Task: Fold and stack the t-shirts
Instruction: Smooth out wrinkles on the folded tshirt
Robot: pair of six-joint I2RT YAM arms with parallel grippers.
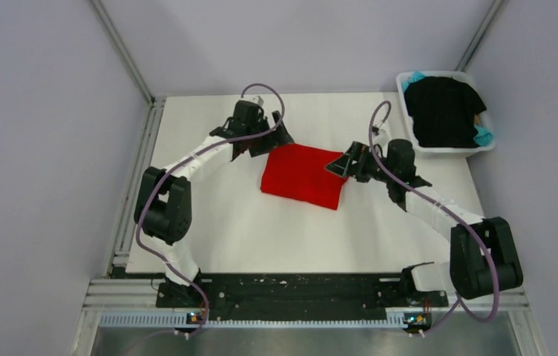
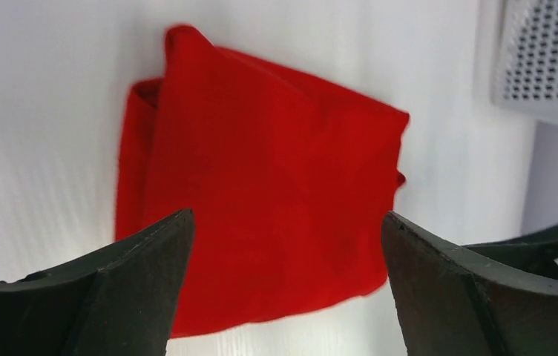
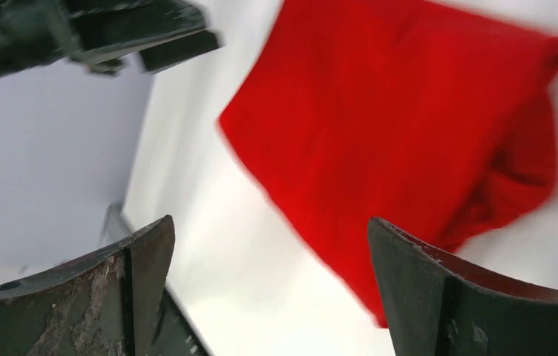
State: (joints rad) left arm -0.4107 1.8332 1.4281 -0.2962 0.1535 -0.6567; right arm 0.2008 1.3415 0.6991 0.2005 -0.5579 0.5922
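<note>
Next, my left gripper lowers its open fingers back onto the middle of the edge, where layers show, as the shirt's edge farthest from the tub point(image 2: 133, 174) lies below and back.
A bright red t-shirt point(image 1: 302, 176) lies folded into a rough rectangle on the white table, also seen in the left wrist view point(image 2: 261, 170) and the right wrist view point(image 3: 409, 126). My left gripper point(image 1: 280, 138) hovers at its far left corner, fingers wide open point(image 2: 287, 216) with only cloth and table below. At the shirt's right edge my right gripper point(image 1: 340, 167) is open too point(image 3: 272, 220), holding nothing. A black t-shirt point(image 1: 443, 111) fills the white tub, with teal t-shirt cloth point(image 1: 484, 136) peeking out beside it.
The white plastic tub point(image 1: 408, 122) stands at the table's back right corner; its perforated wall point(image 2: 539, 59) shows in the left wrist view. The left arm's gripper point(image 3: 113, 33) appears at the top left of the right wrist view. Grey walls enclose the table.
</note>
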